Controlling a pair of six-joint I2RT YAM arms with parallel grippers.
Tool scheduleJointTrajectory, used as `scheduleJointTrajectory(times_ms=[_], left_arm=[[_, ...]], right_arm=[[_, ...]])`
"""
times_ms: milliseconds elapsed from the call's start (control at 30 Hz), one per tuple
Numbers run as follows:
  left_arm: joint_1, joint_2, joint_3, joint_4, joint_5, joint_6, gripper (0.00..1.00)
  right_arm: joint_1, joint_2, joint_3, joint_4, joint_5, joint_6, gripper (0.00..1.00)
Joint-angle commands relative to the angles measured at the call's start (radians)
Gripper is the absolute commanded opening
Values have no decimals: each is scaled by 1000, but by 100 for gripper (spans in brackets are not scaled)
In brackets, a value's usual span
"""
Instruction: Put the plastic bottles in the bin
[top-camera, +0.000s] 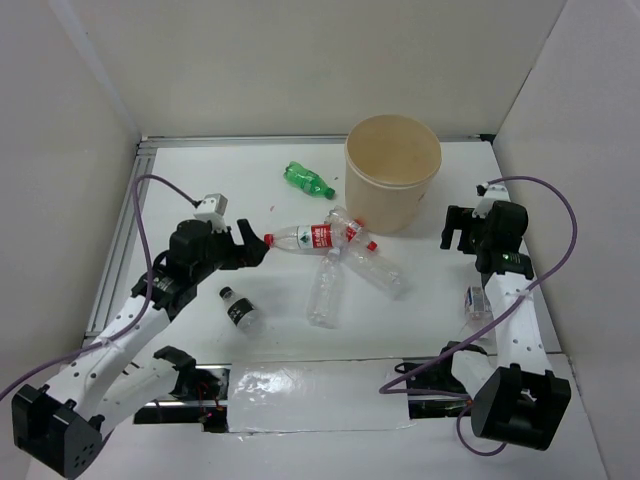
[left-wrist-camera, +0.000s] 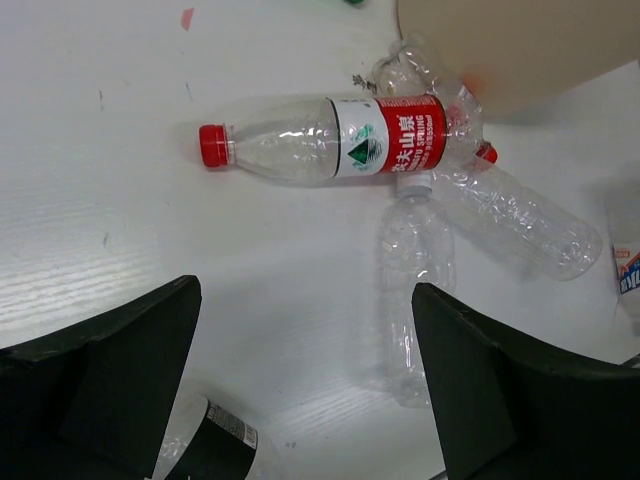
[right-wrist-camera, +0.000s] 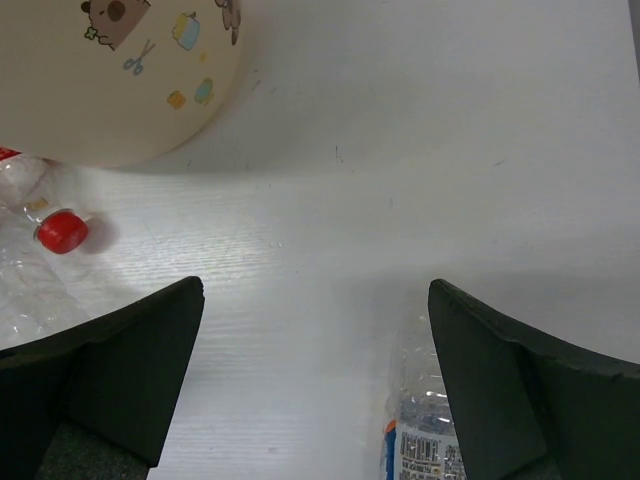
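Observation:
My right gripper should next move back and go down over the far end of the blue-labelled clear bottle (top-camera: 475, 293) (right-wrist-camera: 418, 350) with its fingers open, because that end is nearest its fingers.
The tan bin (top-camera: 385, 205) stands at the back centre. In front of it, a red-labelled bottle (top-camera: 310, 238) and three clear bottles (top-camera: 326, 290) (top-camera: 375, 265) lie in a heap. A green bottle (top-camera: 307, 180) lies left of the bin, and a black-capped bottle (top-camera: 240, 309) lies near the left arm. My left gripper (top-camera: 250, 245) is open just left of the red cap, holding nothing. In the left wrist view the red-labelled bottle (left-wrist-camera: 340, 140) lies ahead of the left gripper (left-wrist-camera: 305, 290). My right gripper (top-camera: 458, 228) is open and empty, right of the bin (right-wrist-camera: 120, 80).
Another clear bottle with a blue label (right-wrist-camera: 425, 430) lies on the table beneath the right arm (top-camera: 476, 300). A red cap (right-wrist-camera: 62, 230) shows at the bin's foot. White walls close the table on three sides. A metal rail (top-camera: 120, 240) runs along the left edge.

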Motion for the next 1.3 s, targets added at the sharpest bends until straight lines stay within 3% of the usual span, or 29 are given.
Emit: scheduleJointTrajectory(times_ms=[0, 167, 267, 300, 400, 633, 933, 1267], left_arm=[[-24, 17, 2, 1, -1, -27, 100], [-47, 36, 2, -45, -32, -60, 100], [-58, 45, 2, -85, -67, -92, 100], [-70, 45, 2, -96, -76, -103, 100], [-84, 54, -7, -137, -113, -132, 100], [-171, 134, 2, -193, -202, -165, 100], [-259, 200, -7, -184, -236, -198, 100], [-268, 284, 45, -226, -259, -189, 100]], right_arm=[[2, -7, 6, 53, 22, 8, 100], [2, -7, -15, -2, -66, -158, 100], [2, 8, -3, -42, -111, -146, 99], [2, 17, 12, -51, -120, -146, 88], [2, 62, 42, -66, -94, -135, 85], [2, 345, 132, -186, -45, -191, 97], [2, 364, 192, -194, 214, -192, 97], [-8, 378, 60, -114, 369, -201, 97]])
